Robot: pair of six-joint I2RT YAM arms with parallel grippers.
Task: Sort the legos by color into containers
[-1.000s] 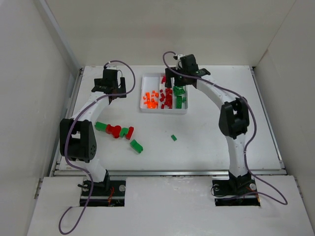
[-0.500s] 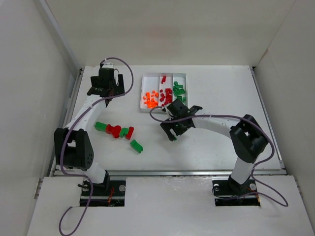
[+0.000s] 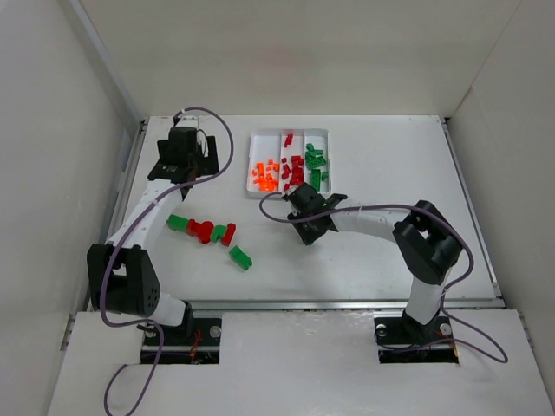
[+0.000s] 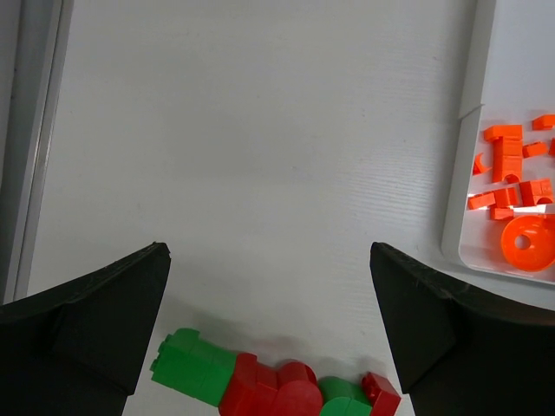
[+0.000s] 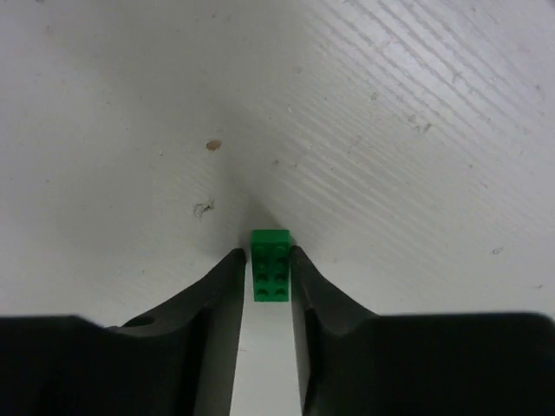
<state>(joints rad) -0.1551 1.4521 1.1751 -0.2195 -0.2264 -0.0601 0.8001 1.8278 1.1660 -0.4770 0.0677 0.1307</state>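
Note:
I will move my left gripper back past the row, then turn it and lower it over the lone green lego [image 3: 240, 257], because that piece is away from the other legos.
My right gripper [image 3: 310, 232] is low on the table in front of the tray, and in the right wrist view it [image 5: 267, 252] is shut on a small green lego [image 5: 270, 264] that rests on the table between its fingertips. The white tray [image 3: 251, 165] holds orange legos [image 3: 264, 176] in its left container, red legos [image 3: 295, 169] in the middle one and green legos [image 3: 316, 163] in the right one. My left gripper [image 3: 178, 172] hangs open, left of the tray and apart from a row of green and red legos [image 3: 204, 230]. That row [image 4: 269, 390] lies below its jaws.
A lone green lego [image 3: 240, 258] lies toward the near edge, right of the row. In the left wrist view the tray's rim [image 4: 460, 173] and its orange legos [image 4: 512, 173] show at the right. White walls close the table on three sides.
My right arm swung from over the tray down to the table, and its jaws closed around the lone small green lego. My left gripper drifted a little to the left, still open.

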